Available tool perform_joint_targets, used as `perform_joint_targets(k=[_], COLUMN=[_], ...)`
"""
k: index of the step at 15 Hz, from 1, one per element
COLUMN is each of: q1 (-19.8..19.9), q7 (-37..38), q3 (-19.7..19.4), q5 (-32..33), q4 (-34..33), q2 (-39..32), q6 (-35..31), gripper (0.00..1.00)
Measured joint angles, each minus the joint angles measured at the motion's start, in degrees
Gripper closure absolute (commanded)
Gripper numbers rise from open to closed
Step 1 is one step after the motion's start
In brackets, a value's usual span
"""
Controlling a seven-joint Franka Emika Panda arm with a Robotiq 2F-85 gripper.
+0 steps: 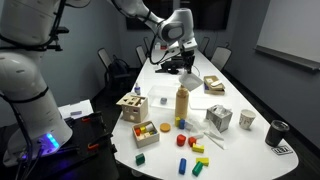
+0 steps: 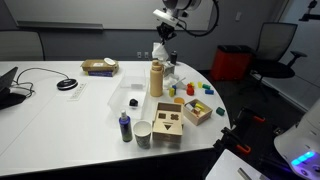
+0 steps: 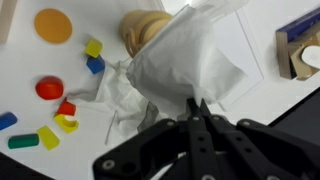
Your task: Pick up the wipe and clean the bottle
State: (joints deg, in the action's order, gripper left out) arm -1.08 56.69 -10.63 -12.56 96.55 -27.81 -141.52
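Observation:
My gripper will carry the wipe, which hangs high above the tabletop, away from the bottle and down over the crumpled white tissue to release it.
A tan bottle [image 1: 182, 103] stands upright near the middle of the white table; it also shows in the other exterior view [image 2: 157, 78]. My gripper [image 1: 178, 47] hangs above and behind it, shut on a white wipe [image 1: 172, 63] that dangles from the fingers. In the wrist view the shut fingertips [image 3: 197, 103] pinch the wipe [image 3: 185, 60], which hangs in front of part of the bottle [image 3: 140, 27]. More crumpled white tissue [image 3: 115, 95] lies on the table beside the bottle. The wipe hangs above the bottle in an exterior view [image 2: 163, 50].
A wooden shape-sorter box [image 1: 132, 106] and several coloured blocks [image 1: 185, 140] lie near the bottle. A silver cube [image 1: 219, 118], a paper cup [image 1: 247, 119] and a black cup [image 1: 277, 132] stand to one side. A small box [image 2: 99, 66] and a dark bottle [image 2: 125, 126] are also on the table.

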Motion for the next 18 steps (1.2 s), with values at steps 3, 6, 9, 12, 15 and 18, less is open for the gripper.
perform_joint_targets(k=[3,6,9,12,15,18], q1=[3.23,7.35,10.47,11.80,12.20,12.52], q7=[0.04,0.03,0.03,0.03,0.05,0.81], q3=[-2.62,-4.09,-4.23,-4.22,-4.22,-4.16], q5=[0.05,0.05,0.05,0.02,-0.13,-0.20], q4=[-0.03,-0.23,-1.49,-3.92,-8.27,-14.62], q2=[-0.38,-2.75,-7.11,-12.73,-19.00,-24.56], q6=[-0.34,-1.18,-1.94,-2.19,-2.22,-2.14], gripper=[1.00,1.00,1.00,1.00,1.00,1.00])
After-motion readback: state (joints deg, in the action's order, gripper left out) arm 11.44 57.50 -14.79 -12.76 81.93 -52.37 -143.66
